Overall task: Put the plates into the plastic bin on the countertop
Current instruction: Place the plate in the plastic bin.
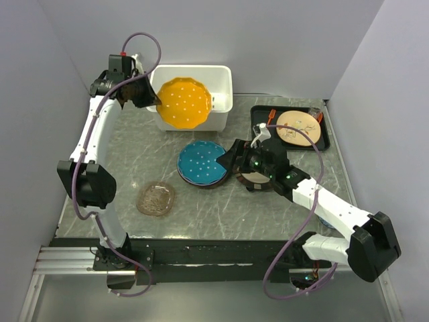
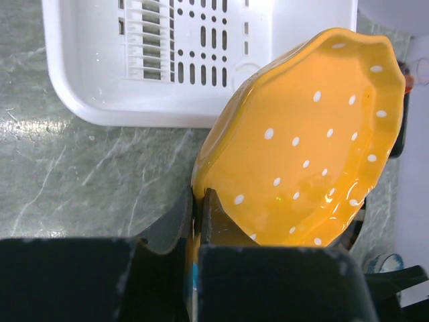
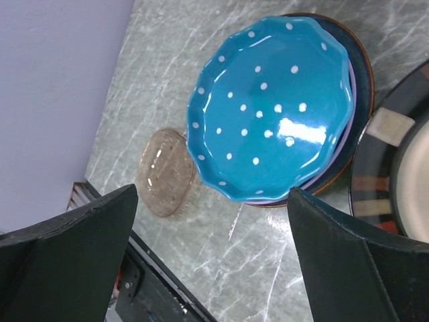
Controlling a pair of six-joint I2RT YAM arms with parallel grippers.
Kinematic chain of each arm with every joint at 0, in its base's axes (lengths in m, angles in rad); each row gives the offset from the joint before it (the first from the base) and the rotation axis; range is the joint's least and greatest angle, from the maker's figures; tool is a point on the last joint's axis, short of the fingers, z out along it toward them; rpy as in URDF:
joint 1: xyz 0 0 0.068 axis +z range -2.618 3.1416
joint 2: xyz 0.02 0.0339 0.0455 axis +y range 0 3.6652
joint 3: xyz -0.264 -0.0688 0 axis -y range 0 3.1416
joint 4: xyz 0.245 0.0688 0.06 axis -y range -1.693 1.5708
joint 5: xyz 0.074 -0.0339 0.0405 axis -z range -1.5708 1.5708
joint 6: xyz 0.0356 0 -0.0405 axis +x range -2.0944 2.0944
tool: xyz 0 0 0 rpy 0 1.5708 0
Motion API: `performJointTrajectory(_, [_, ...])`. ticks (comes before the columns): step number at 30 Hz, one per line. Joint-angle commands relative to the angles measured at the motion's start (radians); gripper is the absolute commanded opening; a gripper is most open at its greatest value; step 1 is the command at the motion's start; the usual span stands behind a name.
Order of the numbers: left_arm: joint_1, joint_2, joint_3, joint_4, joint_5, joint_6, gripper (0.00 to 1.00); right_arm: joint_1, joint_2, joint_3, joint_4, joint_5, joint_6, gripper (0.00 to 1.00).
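Observation:
The orange plate (image 1: pixel 182 102) sticks out over the bin's near side. My left gripper will carry it outward, then lower it toward the bin's slotted bottom and let go.
My left gripper (image 1: pixel 158 104) (image 2: pixel 199 196) is shut on the rim of the orange dotted scalloped plate (image 1: pixel 182 102) (image 2: pixel 308 147). It holds the plate tilted over the front left of the white plastic bin (image 1: pixel 225 79) (image 2: pixel 100 74). The teal dotted plate (image 1: pixel 200 163) (image 3: pixel 268 107) tops a stack, over a lavender plate (image 3: pixel 350 86) and a dark teal plate (image 3: pixel 362 67). My right gripper (image 1: pixel 231 163) (image 3: pixel 211 194) is open at that stack's right edge, holding nothing. An amber glass plate (image 1: pixel 155 198) (image 3: pixel 165 172) lies at the front left. A dark-rimmed cream plate (image 1: pixel 253 180) (image 3: pixel 389 168) sits under my right wrist.
A flat black tray (image 1: pixel 323 139) with a tan round plate (image 1: pixel 297 127) stands at the back right. The bin sits against the back wall. The table's front edge and metal rail (image 3: pixel 144 282) run well in front of my right gripper.

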Motion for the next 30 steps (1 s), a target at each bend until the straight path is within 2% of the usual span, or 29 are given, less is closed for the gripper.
performJointTrajectory(1, [0.038, -0.026, 0.091, 0.140, 0.105, -0.094, 0.01, -0.006, -0.042, -0.016, 0.004, 0.017, -0.020, 1.00])
performJointTrajectory(10, [0.089, -0.014, 0.069, 0.287, 0.177, -0.237, 0.01, -0.007, -0.053, -0.013, -0.023, 0.039, -0.035, 1.00])
performJointTrajectory(18, [0.090, 0.003, 0.068, 0.378, 0.100, -0.318, 0.01, -0.007, -0.052, -0.021, -0.028, 0.042, -0.038, 1.00])
performJointTrajectory(30, [0.081, 0.014, -0.021, 0.540, -0.035, -0.387, 0.01, -0.007, -0.059, -0.042, -0.022, 0.046, -0.038, 1.00])
